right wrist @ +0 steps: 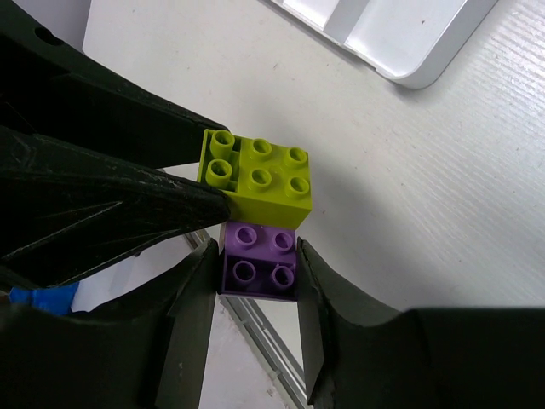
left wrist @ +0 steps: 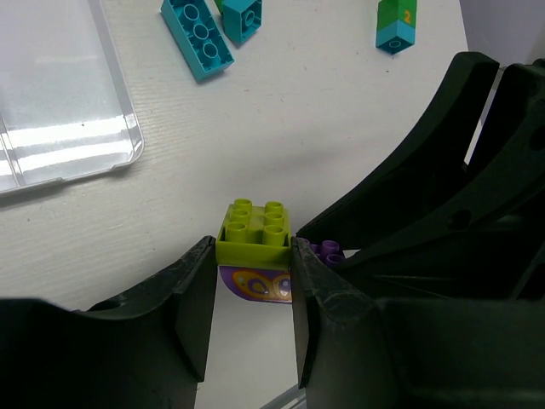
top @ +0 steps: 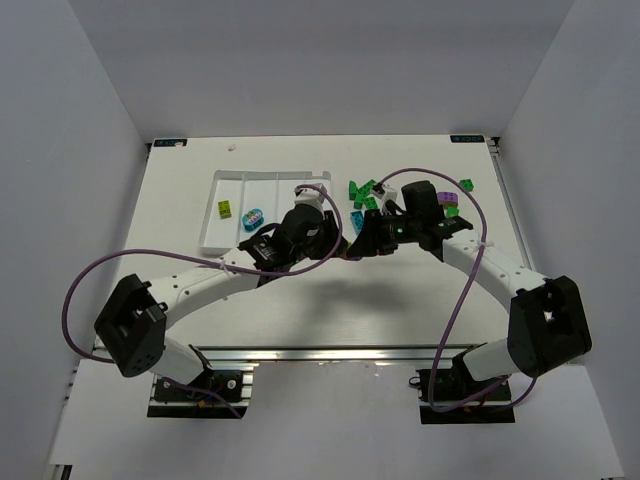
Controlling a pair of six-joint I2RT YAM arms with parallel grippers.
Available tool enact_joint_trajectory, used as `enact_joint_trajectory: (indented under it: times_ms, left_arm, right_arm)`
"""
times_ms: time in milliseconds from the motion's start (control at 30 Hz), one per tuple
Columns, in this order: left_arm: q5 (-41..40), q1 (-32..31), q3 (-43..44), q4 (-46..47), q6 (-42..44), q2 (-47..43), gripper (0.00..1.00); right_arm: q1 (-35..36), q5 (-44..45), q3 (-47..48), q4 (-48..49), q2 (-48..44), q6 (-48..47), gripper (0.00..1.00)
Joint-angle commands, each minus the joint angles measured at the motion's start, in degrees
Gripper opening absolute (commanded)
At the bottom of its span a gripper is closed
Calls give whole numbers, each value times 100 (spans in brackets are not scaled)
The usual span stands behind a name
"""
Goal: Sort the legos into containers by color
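Note:
I will move my left gripper to the left in the top view and let go over the near end of one section of the tray, because that section already holds a yellow-green brick.
My left gripper [left wrist: 252, 260] is shut on a yellow-green brick [left wrist: 254, 232]. My right gripper [right wrist: 258, 268] is shut on a purple brick [right wrist: 260, 260] that is stuck to that yellow-green brick [right wrist: 260, 175]. The purple brick's patterned side [left wrist: 255, 285] shows in the left wrist view. Both grippers [top: 338, 245] [top: 362, 240] meet above the table just right of the white tray [top: 265, 185]. The joined pair is hidden in the top view. The tray holds a yellow-green brick [top: 226, 209] and a teal brick [top: 253, 215] in separate left compartments.
Loose green bricks [top: 362, 192], a teal brick [top: 357, 218] and a purple and green cluster [top: 458, 195] lie beyond the grippers. Teal bricks [left wrist: 197, 34] and a green-teal stack [left wrist: 396, 24] show in the left wrist view beside the tray corner [left wrist: 128, 153]. The tray corner [right wrist: 409, 72] also shows in the right wrist view.

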Motion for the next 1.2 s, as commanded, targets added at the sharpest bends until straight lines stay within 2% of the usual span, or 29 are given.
enact_joint_trajectory:
  times_ms: [0,800,967,1167]
  left_arm:
    - [-217,146,26,295,41,-381,0]
    - [170,1034,193,304,322,-240,0]
    - [109,1350,245,164,462,110,0]
    - [-437,1702,886,-320,875,839,0]
  right_arm:
    - [39,-385,136,29,-94,-48,0]
    - [39,-377,83,-6,-112,-154,0]
    - [39,-297,109,-76,-130,-338,0]
    - [30,-201,144,-164,-191,-514,0]
